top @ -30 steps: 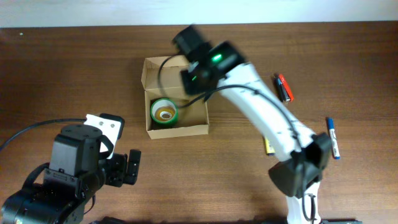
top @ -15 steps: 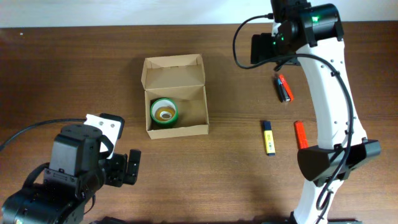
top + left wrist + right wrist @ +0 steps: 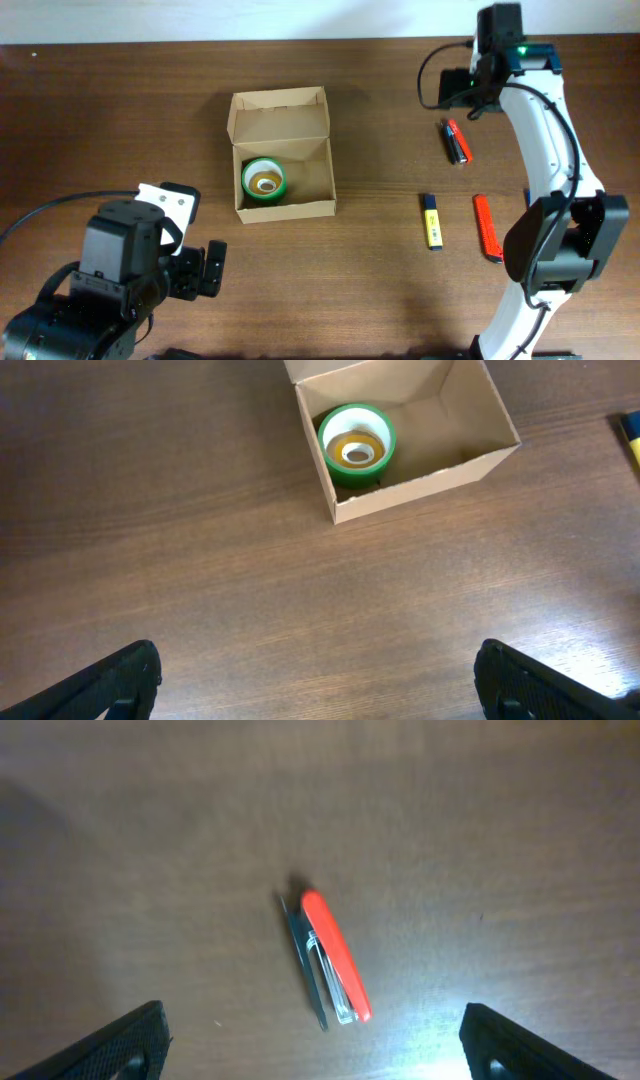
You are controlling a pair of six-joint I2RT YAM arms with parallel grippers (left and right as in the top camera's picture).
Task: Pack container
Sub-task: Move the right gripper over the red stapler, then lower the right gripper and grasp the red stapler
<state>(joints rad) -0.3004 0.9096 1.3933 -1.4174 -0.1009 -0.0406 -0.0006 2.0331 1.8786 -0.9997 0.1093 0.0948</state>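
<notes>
To get one finger on either side of the red and black item (image 3: 456, 142) (image 3: 329, 960), my right gripper will lower onto it first.
The container (image 3: 283, 155), a brown cardboard box, stands open on the table with its lid flap folded back. A green tape roll (image 3: 264, 180) lies flat in its left half, and the left wrist view shows the container (image 3: 455, 445) and the roll (image 3: 356, 442) ahead. My left gripper (image 3: 205, 270) stays open near the front left, with only bare wood between its fingers (image 3: 120, 680). My right gripper (image 3: 455, 92) hangs open at the far right, above a red and black item (image 3: 455, 140). That item (image 3: 330, 958) lies ahead of the open right gripper (image 3: 320, 1045), untouched.
A yellow and blue marker (image 3: 432, 220) and a red marker (image 3: 486, 227) lie on the table right of the box. The right arm's white links (image 3: 545, 130) arch over that side. The table's far edge (image 3: 150, 42) meets a white wall.
My right arm has swung from over the container to the far right of the table, and its jaws have spread wide. The tape roll stays in the box. The left arm has not moved.
</notes>
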